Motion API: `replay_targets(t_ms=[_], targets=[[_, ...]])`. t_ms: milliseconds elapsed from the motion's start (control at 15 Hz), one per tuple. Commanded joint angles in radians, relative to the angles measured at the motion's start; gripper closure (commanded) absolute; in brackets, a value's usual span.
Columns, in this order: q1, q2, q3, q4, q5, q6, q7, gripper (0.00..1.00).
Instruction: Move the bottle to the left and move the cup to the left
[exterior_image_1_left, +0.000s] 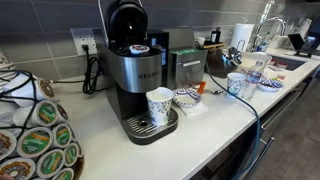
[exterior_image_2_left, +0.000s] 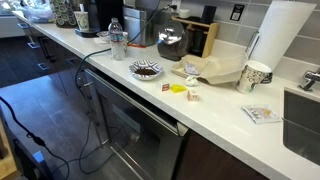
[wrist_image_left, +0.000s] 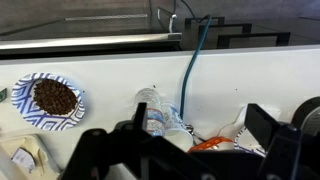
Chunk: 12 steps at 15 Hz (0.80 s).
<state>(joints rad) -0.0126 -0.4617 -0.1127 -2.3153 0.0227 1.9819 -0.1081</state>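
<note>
I need to lower my gripper next and move it to the left in the wrist view onto the bottle's top (exterior_image_2_left: 116, 23) (wrist_image_left: 155, 126), since the bottle is taller than the cup beside it.
In the wrist view the clear bluish bottle (wrist_image_left: 153, 106) stands on the white counter, with a white, blue-patterned cup (wrist_image_left: 177, 124) touching its right side. My gripper (wrist_image_left: 196, 138) is open and empty above them; its dark fingers frame the bottle and cup. In an exterior view the bottle (exterior_image_2_left: 117, 37) stands at the far end of the counter, and another patterned cup (exterior_image_2_left: 254, 76) stands by the paper-towel roll. In an exterior view one cup (exterior_image_1_left: 236, 85) stands mid-counter and another cup (exterior_image_1_left: 158, 105) sits on the coffee machine's tray. The gripper is at the upper right edge of one exterior view and outside the other.
A blue-patterned bowl of brown grounds (wrist_image_left: 50, 98) (exterior_image_2_left: 146, 70) sits left of the bottle. A blue cable (wrist_image_left: 192, 60) runs across the counter. An orange item (wrist_image_left: 213, 143) lies under the gripper. The coffee machine (exterior_image_1_left: 135, 70), a steel container (exterior_image_2_left: 215, 70) and the paper-towel roll (exterior_image_2_left: 280, 35) stand along the wall.
</note>
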Motion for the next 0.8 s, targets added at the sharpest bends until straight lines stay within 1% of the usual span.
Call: replay_targets(t_ms=[0, 200, 267, 400, 533, 667, 733], targets=[[-0.011, 0.001, 0.009, 0.002, 0.005, -0.002, -0.004, 0.00], [-0.011, 0.001, 0.009, 0.002, 0.005, -0.002, -0.004, 0.00], [-0.011, 0.006, 0.008, -0.004, 0.012, 0.029, -0.002, 0.00], [-0.015, 0.035, 0.011, -0.010, 0.021, 0.141, 0.029, 0.00], [-0.022, 0.081, 0.020, -0.009, 0.011, 0.290, 0.062, 0.00], [-0.039, 0.137, 0.034, 0.006, -0.026, 0.364, 0.101, 0.00], [-0.053, 0.167, 0.044, 0.013, -0.053, 0.380, 0.125, 0.00]])
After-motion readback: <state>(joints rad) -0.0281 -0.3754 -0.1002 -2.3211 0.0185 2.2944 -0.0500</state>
